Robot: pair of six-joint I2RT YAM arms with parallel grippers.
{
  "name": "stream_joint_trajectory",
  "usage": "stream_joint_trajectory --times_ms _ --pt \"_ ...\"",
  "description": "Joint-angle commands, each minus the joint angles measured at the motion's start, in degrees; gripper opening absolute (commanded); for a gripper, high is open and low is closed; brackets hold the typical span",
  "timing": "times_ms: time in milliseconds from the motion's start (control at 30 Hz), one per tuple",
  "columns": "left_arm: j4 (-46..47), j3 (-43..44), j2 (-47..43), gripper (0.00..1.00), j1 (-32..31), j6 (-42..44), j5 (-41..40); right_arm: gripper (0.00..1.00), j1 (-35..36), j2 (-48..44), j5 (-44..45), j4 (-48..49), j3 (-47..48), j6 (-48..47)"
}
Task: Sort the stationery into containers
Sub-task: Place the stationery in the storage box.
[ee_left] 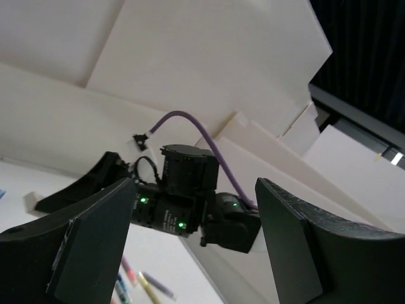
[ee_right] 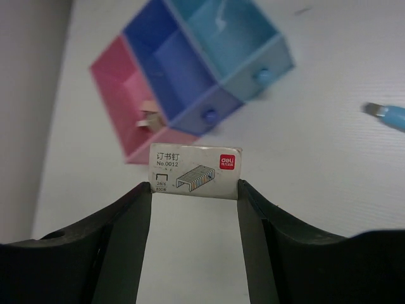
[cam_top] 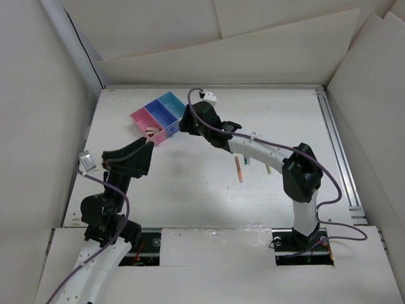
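Note:
My right gripper carries the staples box across the dark blue container to above the pink [ee_right: 111, 76] one next. That one already holds a small cream bit.
My right gripper [ee_right: 195, 190] is shut on a small white staples box [ee_right: 196, 170], held by its two sides well above the table. Right beyond it stand the containers in a row: pink [ee_right: 111, 76], dark blue [ee_right: 168, 54], light blue [ee_right: 231, 28]. A small cream bit [ee_right: 150, 118] lies in the pink one. From above, the right gripper [cam_top: 187, 121] is beside the containers [cam_top: 158, 115]. My left gripper [ee_left: 196, 244] is open and holds nothing; it hangs in the air at the left [cam_top: 144, 151], tilted up. Stationery sticks [cam_top: 239, 170] lie mid-table.
A blue stick [ee_right: 387, 115] lies on the table right of the containers. More coloured sticks [ee_left: 149, 288] show under the right arm. The right arm [cam_top: 266, 152] reaches across the middle. White walls enclose the table, and a metal rail [cam_top: 338, 152] runs along the right edge.

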Motion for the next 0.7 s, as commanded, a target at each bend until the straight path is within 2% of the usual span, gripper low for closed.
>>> stream_joint_trajectory --times_ms 0,100,267,367,667 --pt "0.36 2.68 -2.29 0.74 0.21 -0.50 -1.29 0.43 0.53 3.51 -13.64 6.22 6.43 -0.94" --pt "-2.97 3.91 -2.29 0.74 0.21 0.12 -1.82 0.43 1.05 8.78 -19.20 7.17 14.16 -0.94" --pt "-3.77 4.09 -2.29 0.74 0.21 0.12 -1.82 0.43 1.05 16.43 -23.00 7.97 25.40 0.73" --pt "-6.40 4.88 -2.29 0.74 0.21 0.82 -1.29 0.43 1.05 20.47 -24.85 9.55 28.59 2.92" --pt "-6.41 4.26 -2.64 0.74 0.21 0.82 -1.29 0.43 1.05 29.53 -26.17 10.08 39.40 8.55"
